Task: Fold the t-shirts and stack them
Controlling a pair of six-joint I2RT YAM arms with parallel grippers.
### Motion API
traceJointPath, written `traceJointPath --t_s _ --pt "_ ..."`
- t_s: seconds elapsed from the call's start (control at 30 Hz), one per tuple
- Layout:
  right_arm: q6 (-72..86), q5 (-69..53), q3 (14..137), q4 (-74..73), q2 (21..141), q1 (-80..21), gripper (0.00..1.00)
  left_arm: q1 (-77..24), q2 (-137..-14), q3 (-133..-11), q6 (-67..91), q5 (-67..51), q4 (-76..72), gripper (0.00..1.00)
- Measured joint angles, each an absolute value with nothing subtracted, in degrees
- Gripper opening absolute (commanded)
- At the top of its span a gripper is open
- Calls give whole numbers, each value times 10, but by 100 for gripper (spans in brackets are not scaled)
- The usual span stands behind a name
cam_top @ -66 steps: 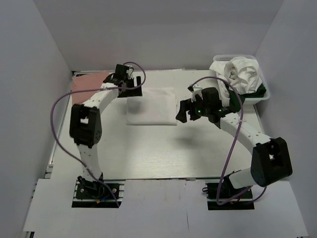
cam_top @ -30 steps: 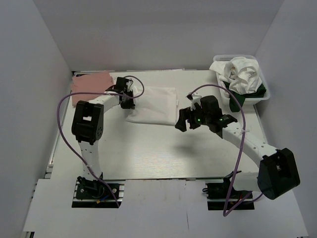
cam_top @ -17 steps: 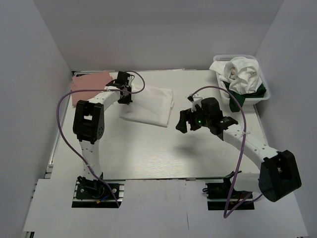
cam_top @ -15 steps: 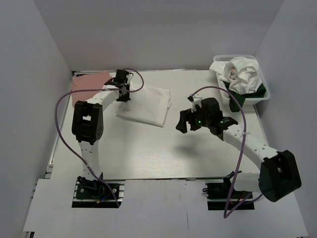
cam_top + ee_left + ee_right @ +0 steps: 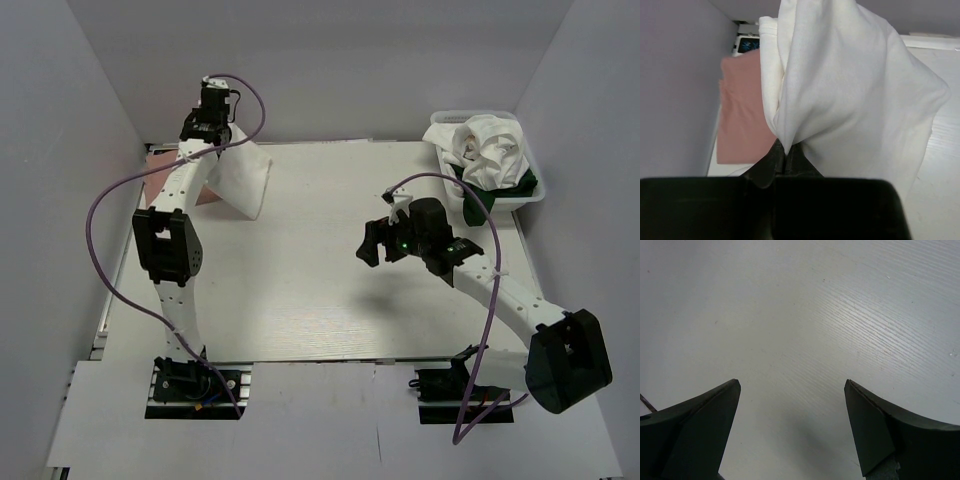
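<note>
I should move my left gripper to the left in the top view, lower the fold of the white t-shirt onto the salmon-pink t-shirt [image 5: 158,172] [image 5: 740,125] and let go, because that t-shirt lies flat below.
A folded white t-shirt [image 5: 240,178] hangs off the table at the back left, pinched at its top edge by my left gripper [image 5: 214,138]. In the left wrist view the jaws [image 5: 784,152] are shut on a bunched fold of this white t-shirt [image 5: 850,90]. The salmon-pink t-shirt [image 5: 740,125] lies flat beneath and to the left; only its edge [image 5: 160,168] shows from above. My right gripper [image 5: 370,245] hovers over the bare table mid-right, open, with nothing between its fingers [image 5: 790,385].
A white mesh basket [image 5: 512,204] stands at the back right corner, holding crumpled white t-shirts [image 5: 487,145] and a dark green one [image 5: 526,184]. Grey walls close in the left, back and right sides. The left arm's purple cable loops out to the left.
The left gripper closed on the white t-shirt, lifted it off the table middle and carried it up to the back left over the pink one. The right gripper barely moved.
</note>
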State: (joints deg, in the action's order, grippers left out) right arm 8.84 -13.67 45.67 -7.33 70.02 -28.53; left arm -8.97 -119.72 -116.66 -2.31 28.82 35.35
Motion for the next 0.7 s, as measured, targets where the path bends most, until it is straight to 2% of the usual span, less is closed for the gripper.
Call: traceJointPath --t_s 0.27,0.7 --pt "88 -124 451 -70 699 -285 90 -35 -1305 -1310 -46 320 368 0" --pt "89 -117 451 -70 699 -285 90 55 -1329 -1321 -4 340 321 0"
